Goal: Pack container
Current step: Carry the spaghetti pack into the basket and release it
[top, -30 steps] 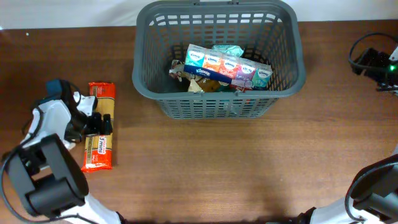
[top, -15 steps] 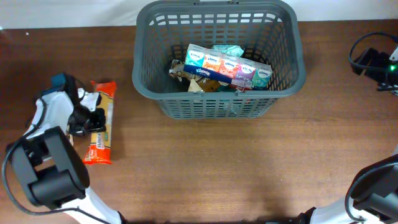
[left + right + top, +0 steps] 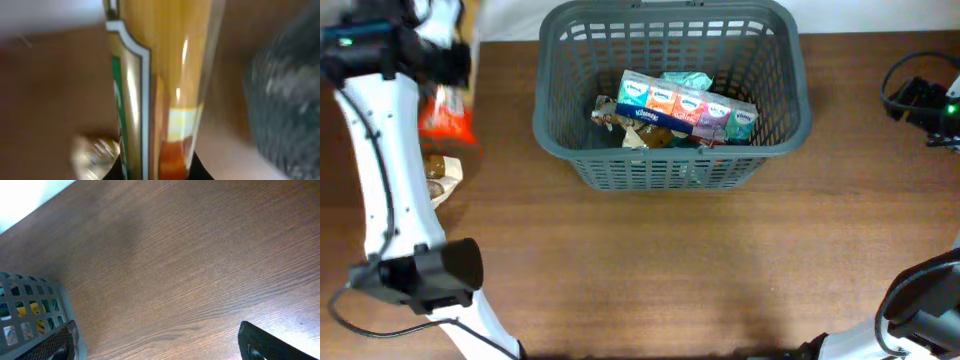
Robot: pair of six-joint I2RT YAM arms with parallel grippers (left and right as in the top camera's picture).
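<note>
My left gripper lowers the spaghetti packet into the container (image 3: pixel 552 130) next, where there is room between the Kleenex multipack (image 3: pixel 685 105) and the container's near side.
The container (image 3: pixel 552 130), a dark grey slotted basket, stands at the back middle of the table. It holds a Kleenex tissue multipack (image 3: pixel 685 105), a teal packet (image 3: pixel 685 80) and a brown packet (image 3: pixel 618 122). My left gripper (image 3: pixel 445 82) is raised at the far left, shut on an orange spaghetti packet (image 3: pixel 446 115) that hangs from it. In the left wrist view the blurred spaghetti packet (image 3: pixel 155 75) fills the middle between the jaws of the left gripper (image 3: pixel 155 172), with the container (image 3: pixel 287 100) to the right. My right gripper (image 3: pixel 160 347) stands open over bare wood beside the container's corner (image 3: pixel 30 312).
A small pale and brown packet (image 3: pixel 440 175) lies on the table at the left, under the raised left arm, and shows blurred in the left wrist view (image 3: pixel 95 150). The right arm's base and cables (image 3: pixel 920 100) sit at the right edge.
My left gripper closed on the spaghetti packet and lifted it off the table, swinging up toward the far left corner. The right arm has not moved.
</note>
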